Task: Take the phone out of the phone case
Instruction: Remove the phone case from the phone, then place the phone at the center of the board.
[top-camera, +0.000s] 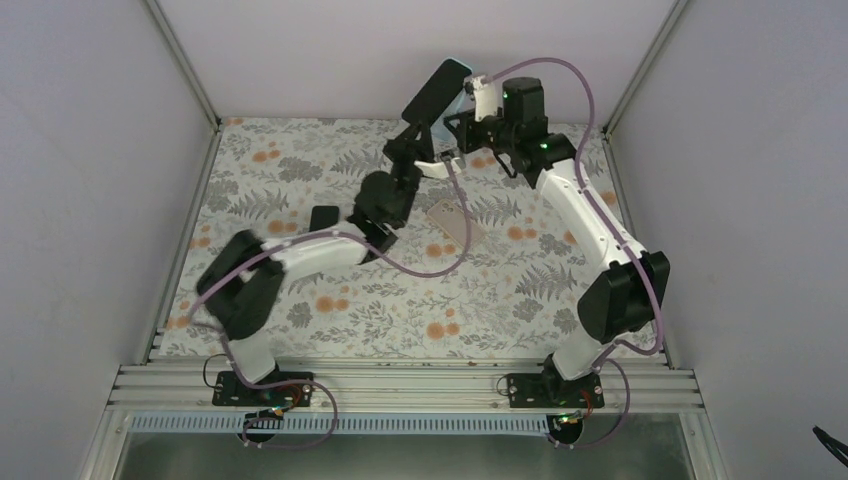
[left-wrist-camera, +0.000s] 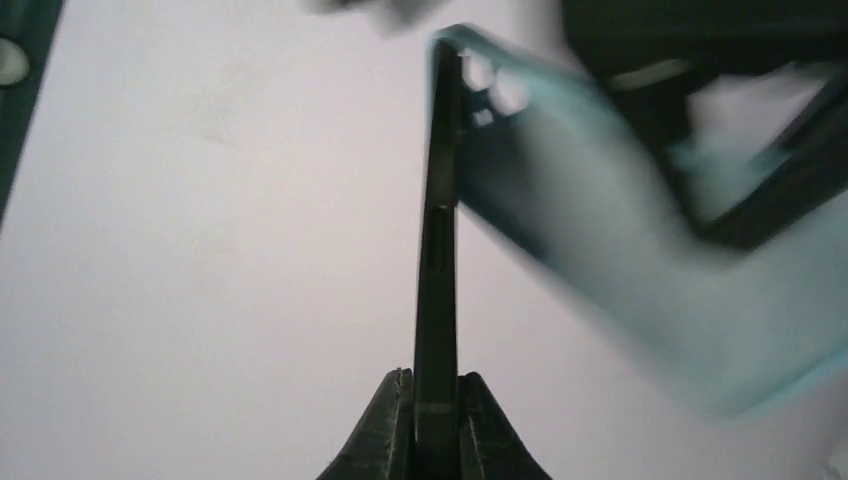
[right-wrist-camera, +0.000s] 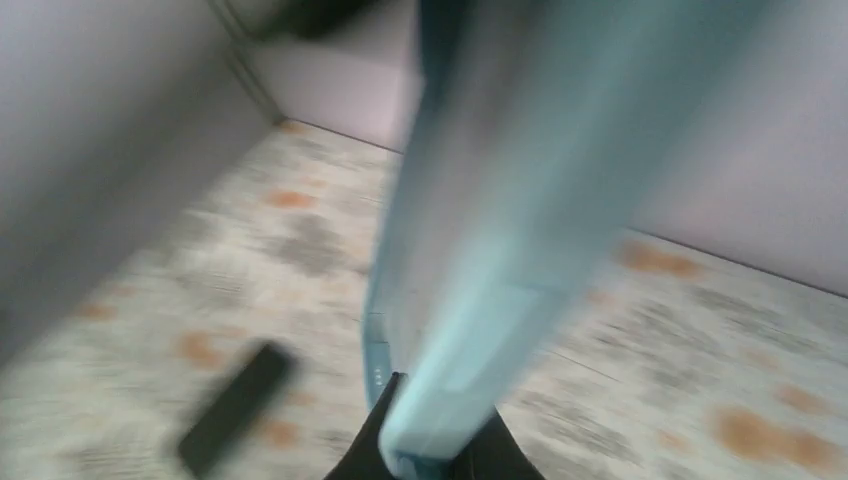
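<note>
My right gripper should move back and down and release the case (top-camera: 463, 100) beside the beige slab, because that open cover is below the gripper, nearer the base.
The black phone (top-camera: 436, 92) is held up in the air at the back of the table, with my left gripper (top-camera: 416, 130) shut on its lower end. In the left wrist view the phone (left-wrist-camera: 438, 250) stands edge-on between the jaws of the left gripper (left-wrist-camera: 437, 410). The light blue phone case (left-wrist-camera: 620, 230) swings away from it to the right and still meets the phone at the top corner. My right gripper (right-wrist-camera: 435, 455) is shut on the case (right-wrist-camera: 500, 200), which is blurred. From above, the case (top-camera: 463, 100) shows just right of the phone, beside the right gripper (top-camera: 472, 103).
A small black slab (top-camera: 323, 218) lies on the floral table cover left of centre and shows as well in the right wrist view, where the slab (right-wrist-camera: 235, 405) is blurred. A beige flat slab (top-camera: 449, 222) lies mid-table. White walls enclose the back and both sides.
</note>
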